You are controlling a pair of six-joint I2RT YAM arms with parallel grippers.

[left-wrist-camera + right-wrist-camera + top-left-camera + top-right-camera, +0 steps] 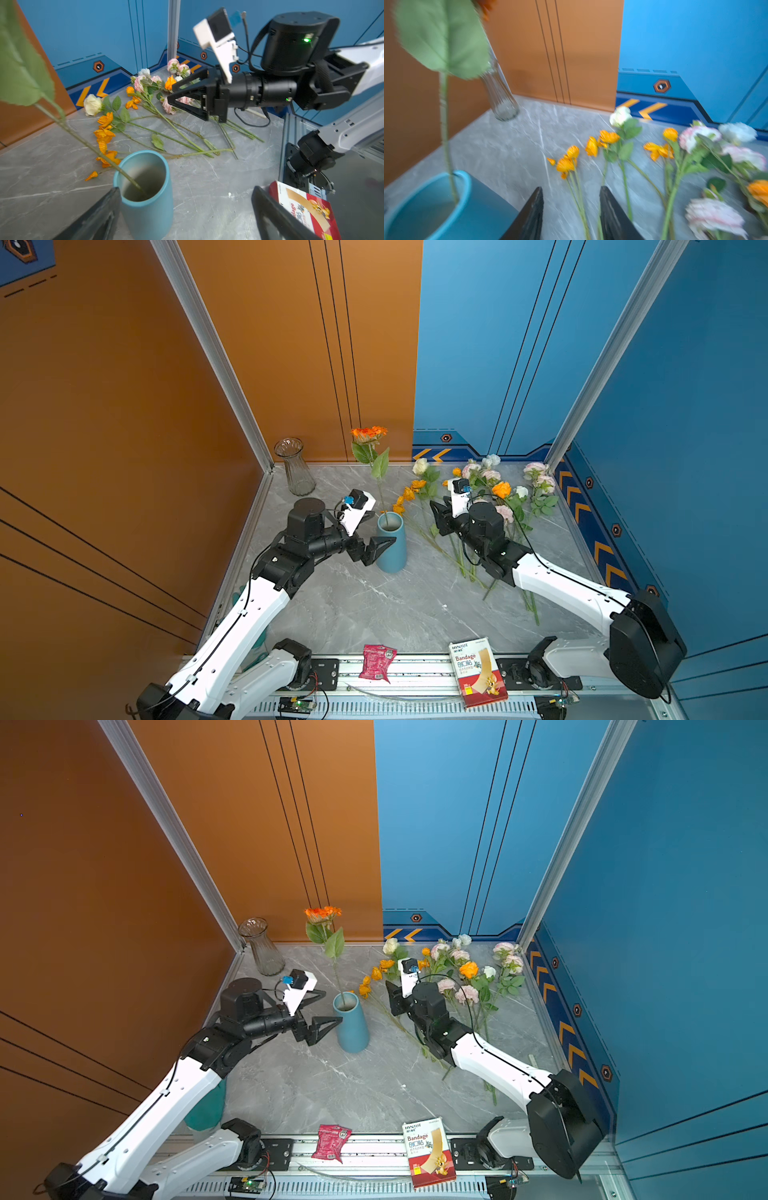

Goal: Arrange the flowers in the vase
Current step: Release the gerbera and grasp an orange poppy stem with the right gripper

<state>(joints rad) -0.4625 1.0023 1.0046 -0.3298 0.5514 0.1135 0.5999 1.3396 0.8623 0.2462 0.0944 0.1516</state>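
Next, my right gripper needs to tilt so its fingers point down and lower astride the bare stem nearest the vase (pixel 436 542), which lies flat atop the table below it.
A blue vase (pixel 392 547) (pixel 351 1027) (pixel 149 207) (pixel 425 207) stands mid-table. One orange flower (pixel 368 434) (pixel 323 913) stands upright in it, its stem (pixel 87 143) leaning on the rim. My left gripper (pixel 384 527) (pixel 186 193) is open, still left of the vase and higher than its rim. The other flowers (pixel 478 489) (pixel 457 969) (pixel 145 108) (pixel 654 155) lie on the table to the right. Just right of the vase, high over their stems, my right gripper (pixel 434 510) (pixel 170 93) (pixel 571 188) is open and holds nothing.
An empty clear glass vase (pixel 295 466) (pixel 262 946) (pixel 499 93) stands in the back left corner. A bandage box (pixel 478 672) (pixel 307 209) and a red packet (pixel 376 662) lie on the front rail. Walls close the table on the left, back and right.
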